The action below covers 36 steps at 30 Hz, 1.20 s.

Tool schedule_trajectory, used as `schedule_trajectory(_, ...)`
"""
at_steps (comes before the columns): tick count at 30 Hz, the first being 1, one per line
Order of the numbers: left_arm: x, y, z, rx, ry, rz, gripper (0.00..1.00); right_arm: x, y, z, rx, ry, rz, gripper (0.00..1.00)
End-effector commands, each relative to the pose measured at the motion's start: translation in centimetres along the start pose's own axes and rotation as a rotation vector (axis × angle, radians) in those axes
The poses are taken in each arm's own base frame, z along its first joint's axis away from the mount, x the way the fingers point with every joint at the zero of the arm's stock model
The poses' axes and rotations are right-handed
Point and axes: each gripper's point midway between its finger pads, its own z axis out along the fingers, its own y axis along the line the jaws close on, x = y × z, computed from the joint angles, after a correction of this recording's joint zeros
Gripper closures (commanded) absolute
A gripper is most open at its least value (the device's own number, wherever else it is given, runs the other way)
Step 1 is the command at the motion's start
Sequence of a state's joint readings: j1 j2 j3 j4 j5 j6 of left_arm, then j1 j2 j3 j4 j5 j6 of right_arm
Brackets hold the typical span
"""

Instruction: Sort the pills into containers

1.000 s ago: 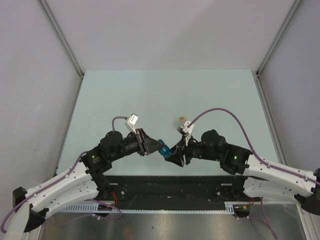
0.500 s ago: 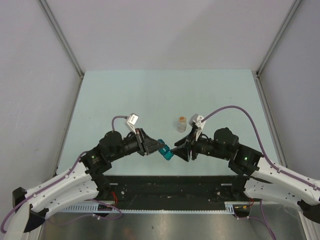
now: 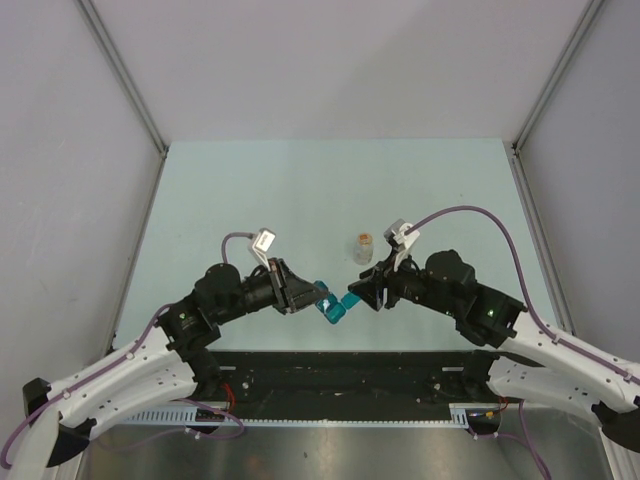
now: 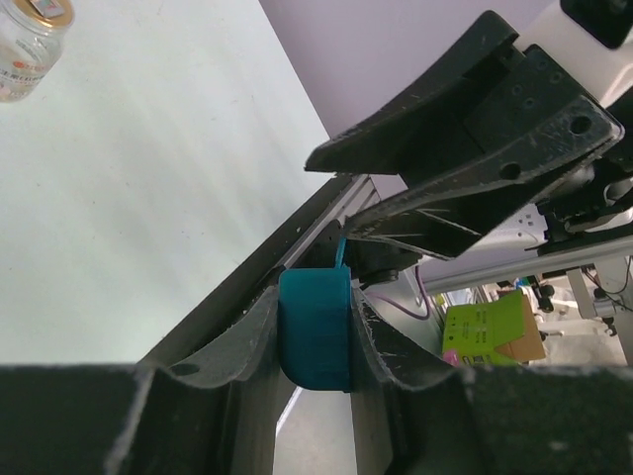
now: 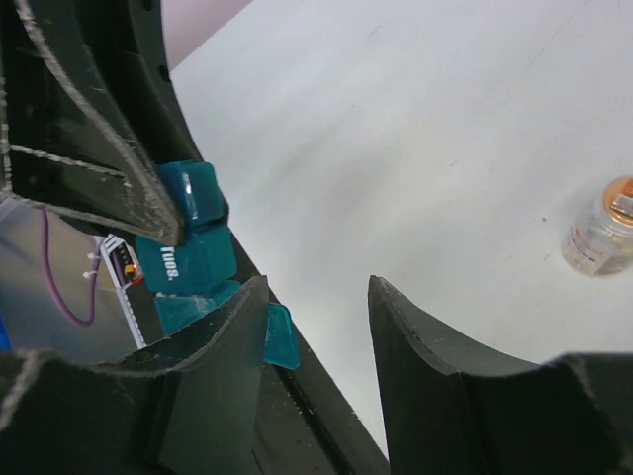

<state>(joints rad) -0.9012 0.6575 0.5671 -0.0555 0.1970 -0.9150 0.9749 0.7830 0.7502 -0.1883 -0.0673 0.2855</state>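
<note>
The bare tabletop near the black bar point(image 3: 318, 319) is below my left gripper and clear for the release. My left gripper should bring the pill box down there next.
My left gripper point(image 3: 312, 295) is shut on one end of the bright-blue pill box point(image 3: 333, 308) and holds it above the table's near edge. In the left wrist view the box point(image 4: 315, 341) sits clamped between the two fingers of the left gripper point(image 4: 314, 295). My right gripper point(image 3: 354, 295) is open and empty just right of the box's free end. In the right wrist view the box point(image 5: 190, 259) shows a "Tues." label and one lid flap point(image 5: 281, 337) hangs open behind the left finger of the right gripper point(image 5: 316, 297). No loose pills show.
A small clear bottle with a tan top point(image 3: 364, 247) stands on the pale green table point(image 3: 300, 190), just beyond the right gripper; it also shows in the right wrist view point(image 5: 601, 234) and left wrist view point(image 4: 30, 38). The black base rail point(image 3: 330, 375) runs along the table's near edge.
My right gripper has drawn back from the pill box, up and to the right. The box's free end now hangs lower, with a lid flap open. The left gripper has held still.
</note>
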Motion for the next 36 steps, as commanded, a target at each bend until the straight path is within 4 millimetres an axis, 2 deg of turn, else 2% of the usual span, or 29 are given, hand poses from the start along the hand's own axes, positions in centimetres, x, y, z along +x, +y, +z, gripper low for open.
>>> schedule_trajectory(1, -1.0, -2.1, -0.6, 0.069, -0.027, 0.033, 1.0, -0.1, -1.0, 0.3, 0.059, 0.024, -0.019, 0.5)
schedule_trajectory(7, -1.1, -2.4, -0.6, 0.08, -0.03, 0.038, 1.0, 1.1, -2.1, 1.2, 0.1, 0.068, -0.026, 0.49)
schedule_trajectory(10, -1.1, -2.1, -0.7, 0.073, -0.041, 0.05, 0.99, -0.1, -3.0, 0.8, 0.163, 0.016, -0.014, 0.48)
schedule_trajectory(13, -1.0, 0.2, -0.1, 0.0, -0.065, 0.053, 0.99, -2.0, -3.6, -0.5, 0.211, -0.065, -0.008, 0.49)
schedule_trajectory(14, -0.9, 1.6, 0.2, -0.044, -0.074, 0.05, 0.99, -2.8, -3.7, -1.3, 0.22, -0.101, -0.007, 0.49)
schedule_trajectory(16, -0.8, 2.9, 0.8, -0.083, -0.076, 0.08, 0.97, -3.1, -4.6, -2.0, 0.272, -0.12, -0.013, 0.49)
schedule_trajectory(17, -0.4, 4.2, 1.4, -0.125, -0.056, 0.091, 0.97, -3.2, -4.9, -2.4, 0.291, -0.125, -0.015, 0.49)
schedule_trajectory(18, -0.8, 4.5, 1.9, -0.126, -0.074, 0.13, 0.97, -3.3, -5.2, -2.8, 0.306, -0.131, -0.015, 0.49)
schedule_trajectory(19, -0.6, 5.2, 2.3, -0.138, -0.068, 0.144, 0.96, -2.9, -5.8, -3.2, 0.339, -0.117, -0.014, 0.49)
schedule_trajectory(20, 0.0, 6.9, 2.8, -0.171, -0.048, 0.146, 0.96, -2.6, -6.0, -3.4, 0.351, -0.11, -0.012, 0.49)
schedule_trajectory(22, 0.1, 7.4, 3.5, -0.143, -0.044, 0.175, 0.9, -2.0, -6.4, -4.0, 0.376, -0.089, -0.007, 0.48)
schedule_trajectory(23, 0.7, 8.9, 3.8, -0.169, -0.026, 0.178, 0.88, -1.9, -6.5, -4.2, 0.382, -0.087, -0.005, 0.48)
schedule_trajectory(26, 0.6, 10.8, 4.0, -0.197, -0.033, 0.207, 0.92, -1.5, -6.9, -5.0, 0.409, -0.08, 0.008, 0.47)
schedule_trajectory(28, 0.8, 12.2, 4.1, -0.228, -0.02, 0.217, 1.0, -1.3, -7.3, -5.6, 0.431, -0.077, 0.013, 0.47)
schedule_trajectory(30, 0.9, 13.5, 4.3, -0.25, -0.006, 0.214, 0.99, -1.1, -7.5, -5.8, 0.446, -0.073, 0.019, 0.47)
schedule_trajectory(36, 2.4, 15.2, 5.5, -0.259, 0.066, 0.212, 0.99, -0.5, -7.5, -5.4, 0.44, -0.055, 0.028, 0.47)
